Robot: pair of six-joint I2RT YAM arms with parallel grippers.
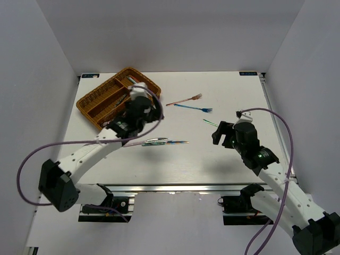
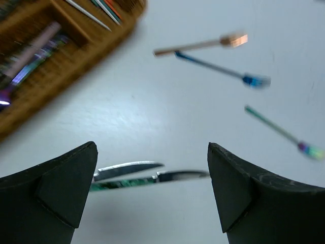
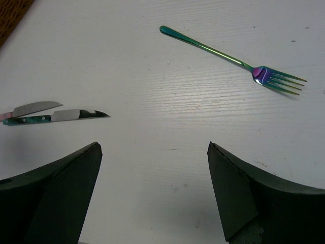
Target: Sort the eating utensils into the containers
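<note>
The green-handled knife runs from finger to finger below my left gripper, so next I should lower the gripper and turn it to straddle the handle's blade end [image 1: 163, 143] [image 2: 151, 180].
The brown wicker tray [image 1: 90, 102] stands at the back left and holds several utensils. In the left wrist view the tray [image 2: 66, 66] shows a pink handle [image 2: 36, 47] and thin chopsticks [image 2: 104, 10]. Two knives [image 1: 164, 141], one pink-handled and one green-handled, lie side by side mid-table. My left gripper [image 1: 151, 118] is open and empty above the table between tray and knives; the knives [image 2: 133, 174] lie just beyond its tips [image 2: 152, 152]. A rose-gold fork [image 1: 186, 99], a blue fork [image 1: 194, 108] and an iridescent green fork [image 1: 210, 122] lie further right. My right gripper [image 1: 219, 133] is open and empty, near the green fork [image 3: 228, 57].
The white table ends at grey walls on the left, back and right. The aluminium rail [image 1: 175, 187] with the arm bases runs along the near edge. In the right wrist view the knives [image 3: 56, 115] lie at the far left, beyond the open tips [image 3: 155, 147].
</note>
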